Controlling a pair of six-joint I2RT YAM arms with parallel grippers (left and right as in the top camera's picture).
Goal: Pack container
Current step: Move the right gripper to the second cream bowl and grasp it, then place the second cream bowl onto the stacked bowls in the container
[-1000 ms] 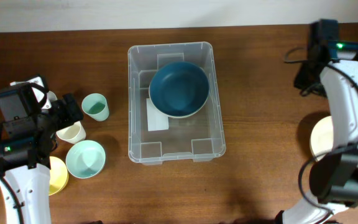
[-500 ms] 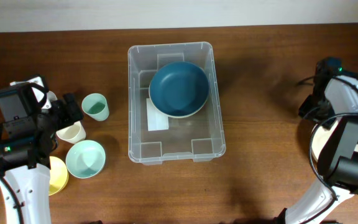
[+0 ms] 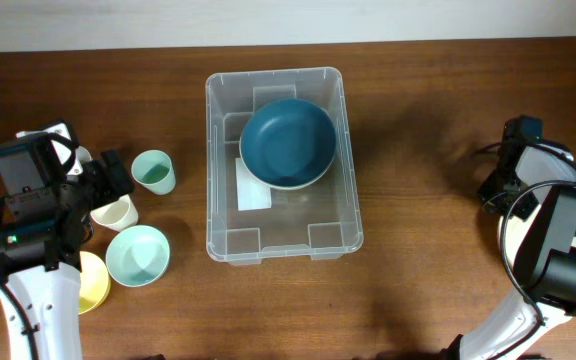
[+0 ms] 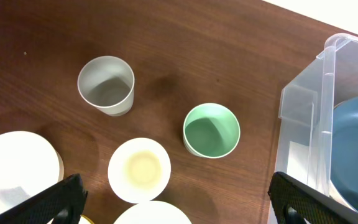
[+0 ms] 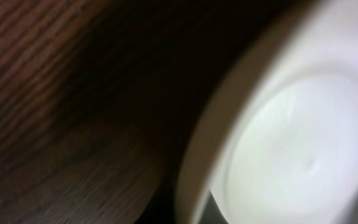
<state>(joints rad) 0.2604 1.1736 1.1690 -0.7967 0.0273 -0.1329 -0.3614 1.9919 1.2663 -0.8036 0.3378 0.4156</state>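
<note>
The bare wood by the container leaves room for a finger at the green cup's side. My left gripper will move down and outward there next, past the cream cup.
The clear container (image 3: 209, 170) stands mid-table with a dark blue bowl (image 3: 288, 142) tilted in its far half and a white label (image 3: 253, 190) on its floor. A corner of the container (image 4: 303, 99) shows at the right of the left wrist view. My left gripper (image 4: 179, 199) hovers open over a cream cup (image 4: 140, 169), beside a green cup (image 4: 211, 130). The right arm (image 3: 548, 230) is folded down over a white plate (image 3: 513, 225) at the right edge. My right gripper (image 5: 194, 208) is shut there. The plate's rim (image 5: 197, 155) runs blurred between its fingers.
Left of the container sit a grey cup (image 4: 106, 85), a mint bowl (image 3: 138, 255), a yellow plate (image 3: 90, 282) and a white plate (image 4: 14, 168). Bare wood lies between the container and the right arm.
The right arm swung from the far right corner down onto the white plate, and its gripper shut. The left arm and the dishes have not moved.
</note>
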